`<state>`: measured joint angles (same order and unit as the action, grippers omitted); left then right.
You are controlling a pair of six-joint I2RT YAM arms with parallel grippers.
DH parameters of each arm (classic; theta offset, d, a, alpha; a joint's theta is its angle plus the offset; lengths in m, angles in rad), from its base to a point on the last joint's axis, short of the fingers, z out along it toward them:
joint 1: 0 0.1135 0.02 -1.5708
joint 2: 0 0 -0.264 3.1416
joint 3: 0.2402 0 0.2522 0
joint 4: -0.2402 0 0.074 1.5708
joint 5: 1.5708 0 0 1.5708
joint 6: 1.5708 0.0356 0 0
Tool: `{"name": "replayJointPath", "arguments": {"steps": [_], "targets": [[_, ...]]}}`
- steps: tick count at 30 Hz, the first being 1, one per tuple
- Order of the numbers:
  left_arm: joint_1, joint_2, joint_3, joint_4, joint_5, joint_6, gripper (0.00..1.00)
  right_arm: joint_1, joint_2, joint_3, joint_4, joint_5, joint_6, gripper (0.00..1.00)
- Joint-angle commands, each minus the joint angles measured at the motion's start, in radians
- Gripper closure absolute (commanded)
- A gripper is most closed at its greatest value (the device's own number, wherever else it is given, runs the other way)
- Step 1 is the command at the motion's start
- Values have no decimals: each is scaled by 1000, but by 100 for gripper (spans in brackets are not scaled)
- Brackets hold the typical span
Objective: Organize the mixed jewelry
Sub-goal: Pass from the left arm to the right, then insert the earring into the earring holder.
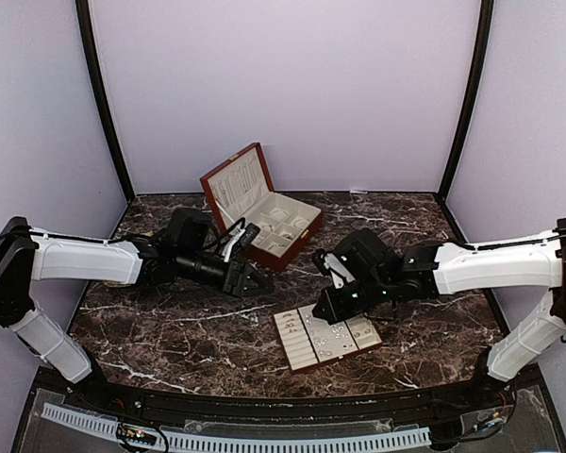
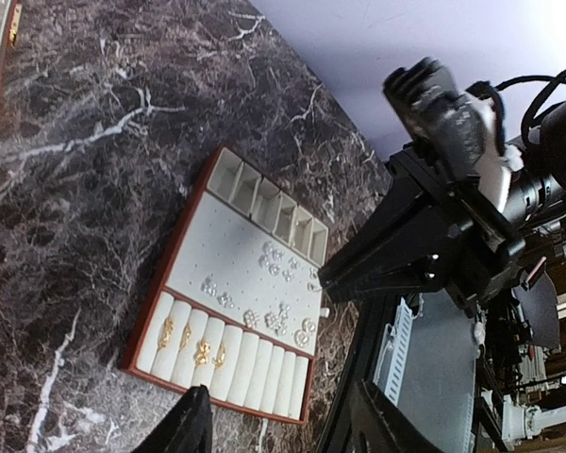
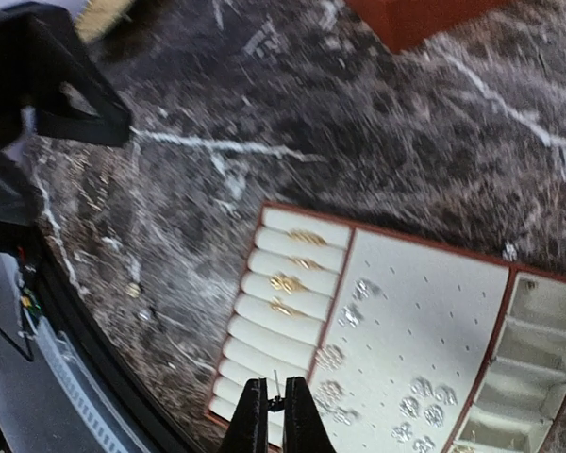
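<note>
My right gripper holds the earring stud (image 3: 279,396) and should go down to release it on the flat pad's bare spot between the silvery earrings already sitting there.
The cream slotted tray (image 1: 297,351) lies at the front centre of the marble table. Several silvery earrings (image 2: 275,321) sit on its flat pad, and gold rings (image 2: 196,347) sit in its ring rolls. They also show in the right wrist view, earrings (image 3: 424,401) and rings (image 3: 292,276). My right gripper (image 3: 277,404) hovers low over the tray's ring-roll end, shut on a tiny earring stud (image 3: 279,396) whose pin sticks up. From above it (image 1: 323,310) is at the tray's far edge. My left gripper (image 2: 281,394) is open and empty, apart from the tray, left of it (image 1: 259,283).
The red-brown wooden box (image 1: 264,212) stands open at the back centre, lid up, behind the left gripper. A tiny loose bit (image 3: 132,290) lies on the marble near the table's front edge (image 1: 264,392). Lilac walls close in the sides and back.
</note>
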<state>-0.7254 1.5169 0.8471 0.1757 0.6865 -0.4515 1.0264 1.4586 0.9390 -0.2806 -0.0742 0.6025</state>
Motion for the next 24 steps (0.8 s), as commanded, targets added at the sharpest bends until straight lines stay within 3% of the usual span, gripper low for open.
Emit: {"name": "replayJointPath", "arguments": {"steps": [1, 8, 24], "targets": [[-26, 10, 45, -65, -9, 34, 48, 3, 53, 51, -195, 18, -11, 99], [-33, 7, 56, -94, -35, 57, 47, 3, 152, 140, -280, 65, -42, 99], [-36, 13, 61, -100, -30, 61, 48, -4, 267, 220, -304, 54, -88, 98]]}}
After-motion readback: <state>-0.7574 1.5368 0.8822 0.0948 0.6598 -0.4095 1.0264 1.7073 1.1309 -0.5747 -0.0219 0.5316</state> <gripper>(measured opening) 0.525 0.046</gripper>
